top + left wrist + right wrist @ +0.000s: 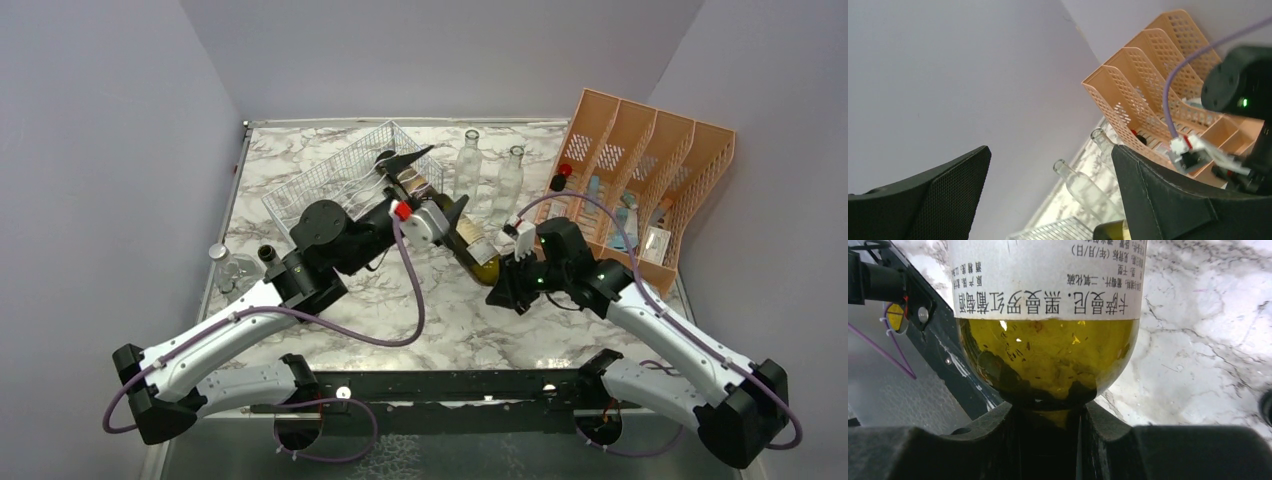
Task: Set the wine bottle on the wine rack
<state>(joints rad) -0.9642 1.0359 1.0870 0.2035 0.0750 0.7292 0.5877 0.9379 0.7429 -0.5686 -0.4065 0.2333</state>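
The wine rack lies outward and to my right gripper's left in the top view. Next, the gripper should push outward to release the bottle inside the wine rack (pixel 335 180).
The wine bottle (pixel 470 245) is olive green with a white label and lies slanted between both grippers. My right gripper (pixel 503 282) is shut on its neck; the right wrist view shows its fingers (pixel 998 440) clamped just below the bottle's shoulder (pixel 1048 360). My left gripper (pixel 437 180) is open, its fingers wide apart on either side of the bottle's far end, next to the wine rack (pixel 335 180). In the left wrist view, a bit of the bottle (pixel 1109 231) shows low beside one finger (pixel 1158 195), and the rack's wire (pixel 1048 233) shows below.
Two clear glass bottles (pixel 468 165) (pixel 510 178) stand behind the wine bottle. An orange slotted organizer (pixel 640 190) fills the back right. A small glass jar (pixel 225 265) sits at the left table edge. Walls close in on three sides.
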